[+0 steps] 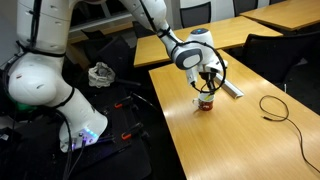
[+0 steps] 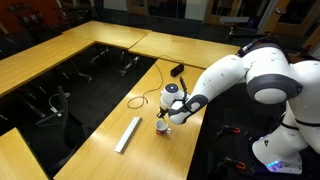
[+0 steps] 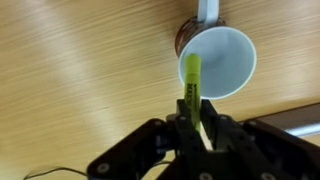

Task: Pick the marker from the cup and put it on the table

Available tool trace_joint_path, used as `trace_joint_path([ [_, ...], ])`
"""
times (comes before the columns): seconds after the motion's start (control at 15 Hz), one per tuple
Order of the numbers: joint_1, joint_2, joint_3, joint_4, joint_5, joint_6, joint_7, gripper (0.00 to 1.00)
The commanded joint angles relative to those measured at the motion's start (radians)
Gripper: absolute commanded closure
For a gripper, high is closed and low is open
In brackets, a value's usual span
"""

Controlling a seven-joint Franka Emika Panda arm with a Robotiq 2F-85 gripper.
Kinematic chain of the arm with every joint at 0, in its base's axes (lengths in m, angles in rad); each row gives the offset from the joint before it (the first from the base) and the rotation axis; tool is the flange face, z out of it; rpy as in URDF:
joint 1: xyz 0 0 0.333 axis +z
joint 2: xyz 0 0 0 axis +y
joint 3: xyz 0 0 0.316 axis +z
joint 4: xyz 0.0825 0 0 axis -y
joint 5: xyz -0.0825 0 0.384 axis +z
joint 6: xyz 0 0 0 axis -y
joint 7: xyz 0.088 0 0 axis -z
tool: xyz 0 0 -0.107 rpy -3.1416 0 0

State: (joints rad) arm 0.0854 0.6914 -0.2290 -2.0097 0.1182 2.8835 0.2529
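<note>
The robot needs to move its gripper back off the cup and down to the bare tabletop back beyond the cup's handle, to let go of the yellow marker (image 3: 190, 78) there.
In the wrist view my gripper (image 3: 189, 112) is shut on the yellow marker (image 3: 190, 78), whose tip points over the rim of the cup (image 3: 226, 58), a whitish mug seen from above with its handle at the top. In both exterior views the gripper (image 1: 207, 88) (image 2: 163, 117) hangs just above the cup (image 1: 206, 103) (image 2: 161, 127), which stands on the light-wood table (image 1: 240, 135) (image 2: 100, 150). In the exterior views the marker shows as a thin yellow stick.
A long grey flat bar (image 1: 230, 87) (image 2: 128, 134) lies on the table beside the cup. A black cable (image 1: 276, 108) (image 2: 140, 100) curls on the tabletop. Other wooden tables (image 2: 60, 50) and chairs stand further back.
</note>
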Motion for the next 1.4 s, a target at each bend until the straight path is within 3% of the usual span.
trace_joint_path([
  [0.0, -0.055, -0.088, 0.007, -0.042, -0.010, -0.147, -0.004, 0.95],
  [0.27, -0.175, -0.102, 0.055, -0.010, 0.006, -0.396, -0.083, 0.95],
  [0.6, -0.283, -0.003, 0.101, 0.062, 0.060, -0.630, -0.141, 0.95],
  [0.73, -0.302, 0.052, 0.102, 0.092, 0.071, -0.656, -0.127, 0.95],
  [1.0, -0.343, 0.172, 0.131, 0.152, 0.149, -0.585, -0.129, 0.95],
  [1.33, -0.377, 0.298, 0.159, 0.293, 0.156, -0.639, -0.177, 0.95],
])
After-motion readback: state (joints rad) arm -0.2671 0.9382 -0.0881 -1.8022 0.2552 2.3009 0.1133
